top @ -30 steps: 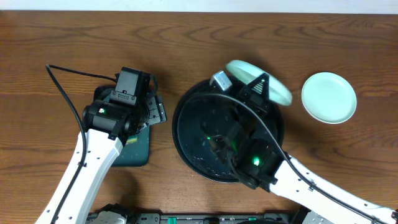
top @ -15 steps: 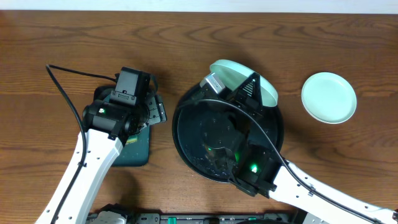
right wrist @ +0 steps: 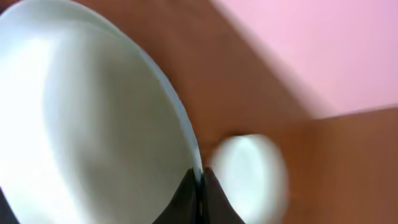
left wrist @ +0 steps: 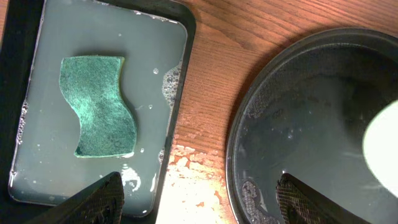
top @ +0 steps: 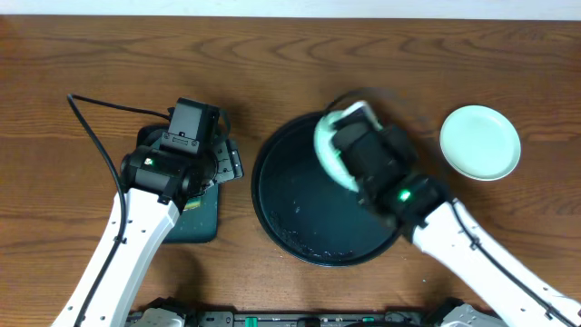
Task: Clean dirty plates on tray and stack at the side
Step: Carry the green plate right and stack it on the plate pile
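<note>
The second mint plate (top: 480, 143) (right wrist: 250, 179) lies flat beside the tray, so I will move my right gripper to the right in the overhead view and down to release on top of it.
My right gripper (right wrist: 200, 179) is shut on the rim of a pale mint plate (right wrist: 93, 124) and holds it tilted above the far part of the round black tray (top: 300, 227). From overhead the held plate (top: 327, 145) is partly hidden by the right wrist (top: 372, 156). A second mint plate (top: 479, 143) lies flat on the table to the right of the tray; it shows blurred in the right wrist view (right wrist: 249, 177). My left gripper (left wrist: 202, 199) is open and empty between the two trays.
A rectangular dark-green tray (left wrist: 180, 93) holds cloudy water and a green sponge (left wrist: 99, 109), left of the black tray (left wrist: 298, 124). Water is spilled on the wood between them (left wrist: 186, 180). A black cable (top: 91, 118) loops from the left arm above the table's left side.
The right arm swung from the tray's near side to its right side. The held plate moved left and down over the tray and tipped on edge. The left arm stayed still.
</note>
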Robot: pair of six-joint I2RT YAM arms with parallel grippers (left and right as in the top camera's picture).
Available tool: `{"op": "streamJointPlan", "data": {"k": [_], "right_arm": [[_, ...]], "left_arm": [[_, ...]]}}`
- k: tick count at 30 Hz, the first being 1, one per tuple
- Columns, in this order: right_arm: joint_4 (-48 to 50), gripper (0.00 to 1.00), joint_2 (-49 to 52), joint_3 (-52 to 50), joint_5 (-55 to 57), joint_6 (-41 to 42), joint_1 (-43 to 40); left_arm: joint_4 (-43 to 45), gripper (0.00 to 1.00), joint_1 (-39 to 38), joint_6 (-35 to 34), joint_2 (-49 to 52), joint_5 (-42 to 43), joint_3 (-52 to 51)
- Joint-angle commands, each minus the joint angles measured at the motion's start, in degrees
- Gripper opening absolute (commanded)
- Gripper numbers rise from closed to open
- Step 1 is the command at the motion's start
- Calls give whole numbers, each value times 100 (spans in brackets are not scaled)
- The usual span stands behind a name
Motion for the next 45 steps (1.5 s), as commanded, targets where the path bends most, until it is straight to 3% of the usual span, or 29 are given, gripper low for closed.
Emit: {"op": "streamJointPlan", "data": {"k": [1, 4, 7, 14, 21, 26, 34, 37, 41, 45], "right_arm": [[59, 2, -11, 50, -2280, 2865, -588], [-20, 2, -9, 50, -2295, 3845, -1196], [-46, 2, -2, 50, -2524, 4291, -1908], [-170, 2, 31, 50, -3578, 4662, -4098], [-544, 2, 402, 50, -3720, 4916, -6059], [-673, 2, 935, 50, -3757, 4802, -6679], [-481, 3, 1869, 50, -3829, 4588, -6747], [-295, 36, 2017, 50, -4103, 4354, -6747], [-74, 63, 2000, 90, -4413, 4087, -6747], [7, 69, 1976, 247, -4586, 3788, -6714]], "left_arm": [[-13, 79, -13, 35, 17, -68, -7], [-20, 79, -13, 35, 17, -68, -7], [-42, 79, -13, 35, 17, -68, -7], [-42, 79, -13, 35, 17, -70, -7], [-42, 79, -13, 35, 17, -68, -7], [-42, 79, -13, 35, 17, -68, -7], [-44, 79, -13, 35, 17, -70, -7], [-42, 79, -13, 35, 17, -68, -7], [-42, 79, -13, 35, 17, -70, -7], [-35, 79, -13, 35, 17, -70, -7]]}}
